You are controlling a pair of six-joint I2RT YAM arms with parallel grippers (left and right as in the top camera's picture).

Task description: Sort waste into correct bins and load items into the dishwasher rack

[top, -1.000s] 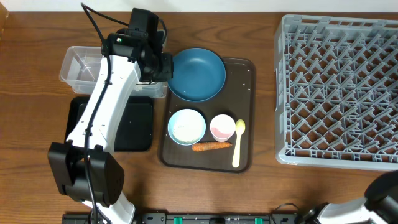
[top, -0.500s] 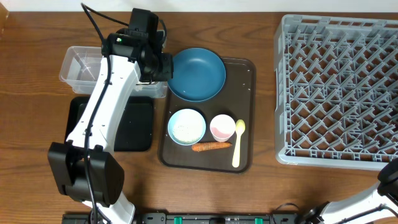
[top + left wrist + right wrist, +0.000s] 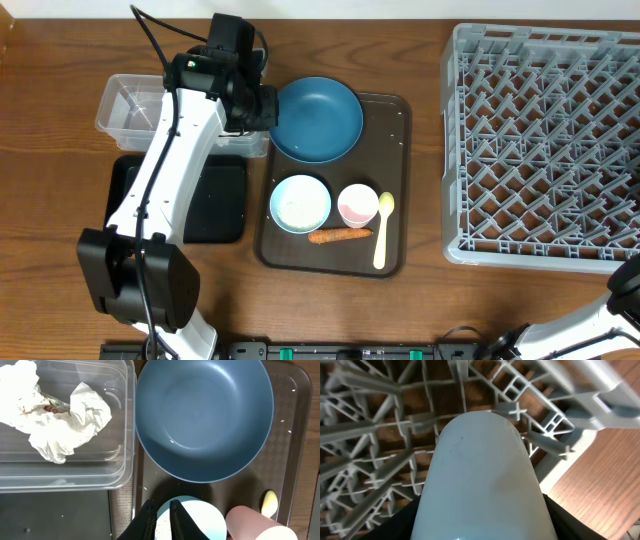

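The right gripper lowers the held light blue cup point(image 3: 480, 470) to the rack's empty corner next. Then it sets the cup among the rack's grey wires.
My left gripper point(image 3: 162, 510) is shut with nothing in it, hovering by the rim of the large dark blue bowl point(image 3: 316, 120), between that bowl and the clear tub point(image 3: 130, 108). Crumpled white tissue point(image 3: 55, 415) and a wrapper lie in the tub. Below my fingertips sits the small light blue bowl point(image 3: 192, 517) with rice grains in it. The pink cup point(image 3: 358, 205), pale yellow spoon point(image 3: 382, 232) and carrot piece point(image 3: 338, 236) lie nearby. My right gripper point(image 3: 480, 527) is shut on the light blue cup point(image 3: 480, 470), held over a corner of the grey dishwasher rack point(image 3: 550, 150).
The bowls, cup, spoon and carrot all rest on a dark brown serving tray point(image 3: 395, 120). A black tray point(image 3: 225, 205) lies below the tub, partly under my left arm. Bare wooden table shows beyond the rack's corner point(image 3: 600, 485).
The right arm has moved down toward the rack. The left arm and the other objects have not moved.
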